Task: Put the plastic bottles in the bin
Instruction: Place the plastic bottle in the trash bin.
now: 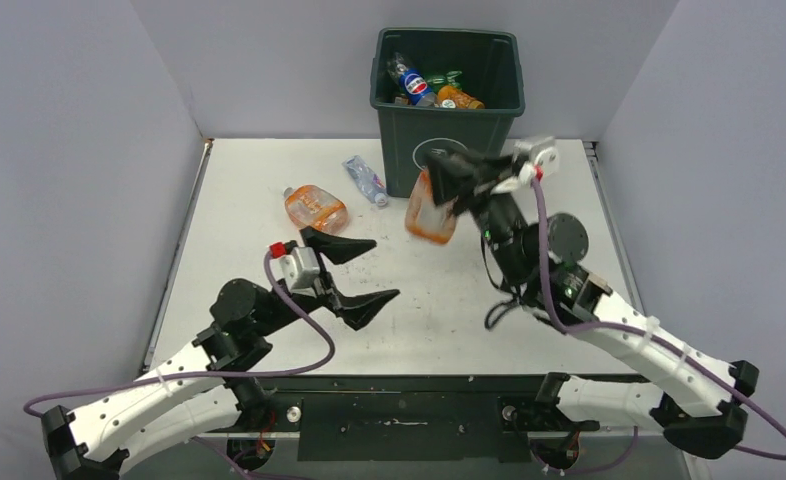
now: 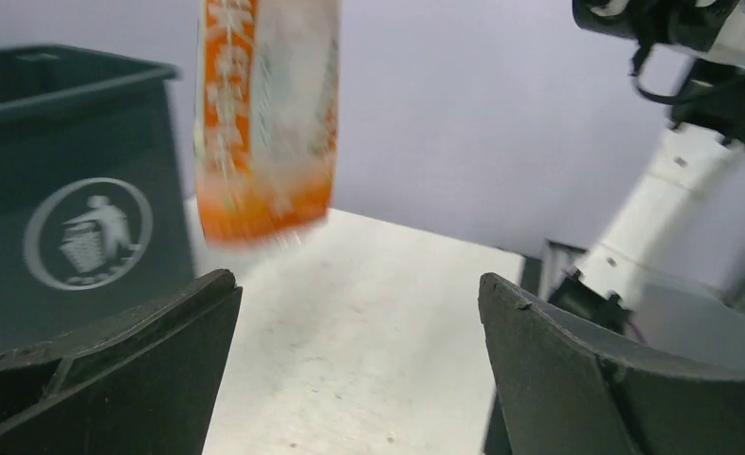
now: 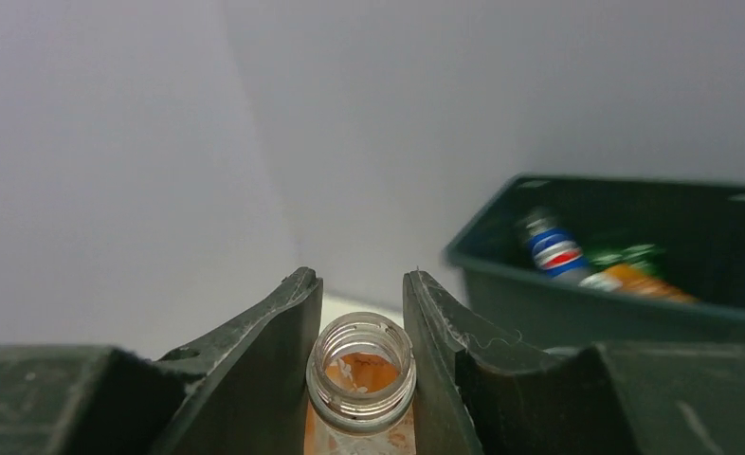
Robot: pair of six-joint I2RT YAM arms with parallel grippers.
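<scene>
The orange bottle still hangs outside the opening of the bin, so my right gripper will lift it next and carry it outward over the bin's rim to open there.
My right gripper (image 1: 447, 180) is shut on the neck of an uncapped orange bottle (image 1: 430, 212), which hangs above the table just in front of the dark green bin (image 1: 447, 130). The right wrist view shows the open threaded mouth of that orange bottle (image 3: 361, 370) pinched between the fingers, with the bin (image 3: 615, 284) at right. My left gripper (image 1: 361, 272) stands wide open and empty over the table's middle. In its wrist view the hanging orange bottle (image 2: 264, 123) and the bin (image 2: 75, 190) lie ahead. Another orange bottle (image 1: 315, 208) and a clear bottle (image 1: 365, 180) lie on the table.
The bin holds several bottles (image 1: 431, 88), among them a blue-labelled one and an orange one. The bin stands at the table's (image 1: 269, 160) far edge against the back wall. Grey walls close in on both sides. The right arm (image 2: 653, 218) rises beyond the left gripper.
</scene>
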